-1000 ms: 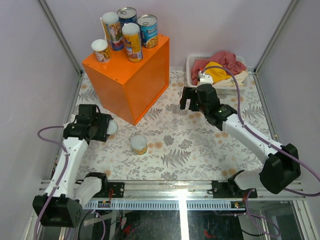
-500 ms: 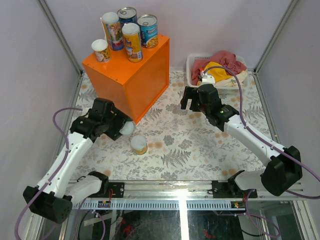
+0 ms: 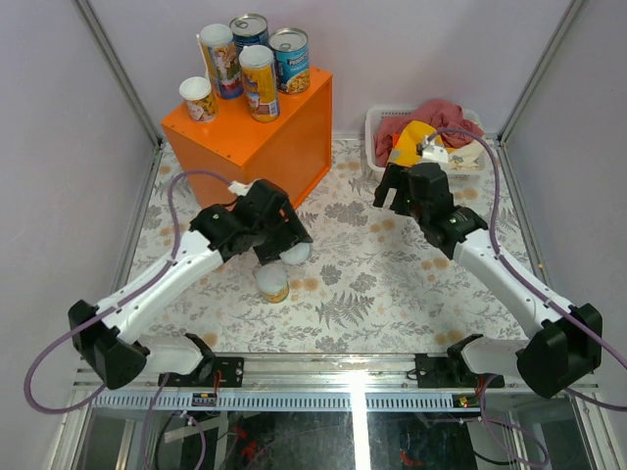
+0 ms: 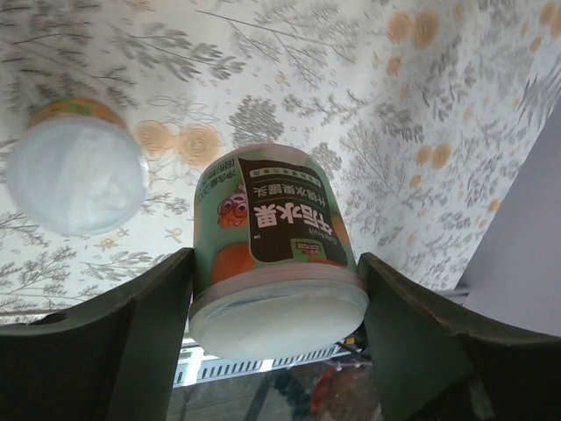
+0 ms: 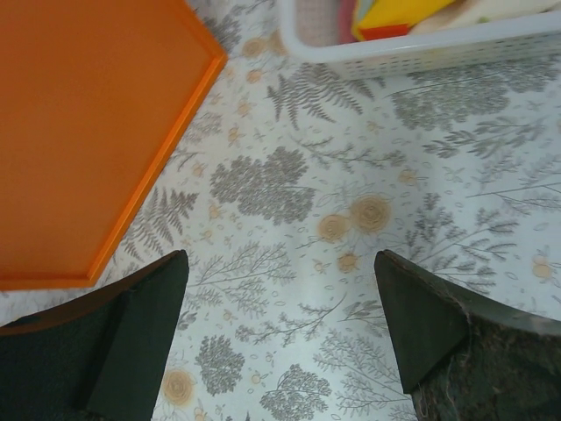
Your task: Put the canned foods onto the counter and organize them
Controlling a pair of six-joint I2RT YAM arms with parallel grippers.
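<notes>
My left gripper will move right in the top view and down, since bare tabletop lies there, and let go of the can clear of the other can.
My left gripper (image 3: 286,243) is shut on a short can with a white lid (image 3: 298,254) and holds it above the table, in front of the orange counter (image 3: 274,157). In the left wrist view the held can (image 4: 273,237) has a green and orange label and sits between both fingers (image 4: 140,342). A second short white-topped can (image 3: 273,284) stands on the table just below it, and shows in the left wrist view (image 4: 77,175). Several cans stand on the counter top: two blue ones (image 3: 290,59), two tall tubes (image 3: 260,83) and a short white-topped one (image 3: 198,98). My right gripper (image 3: 390,201) is open and empty.
A white basket (image 3: 372,127) of red and yellow cloths sits at the back right, just behind my right gripper; its rim shows in the right wrist view (image 5: 421,48). The counter's corner (image 5: 79,132) lies left of my right gripper (image 5: 280,324). Grey walls enclose the table.
My left arm has swung from the table's left side to the middle, carrying the can. My right gripper has drifted a little to the right, toward the basket.
</notes>
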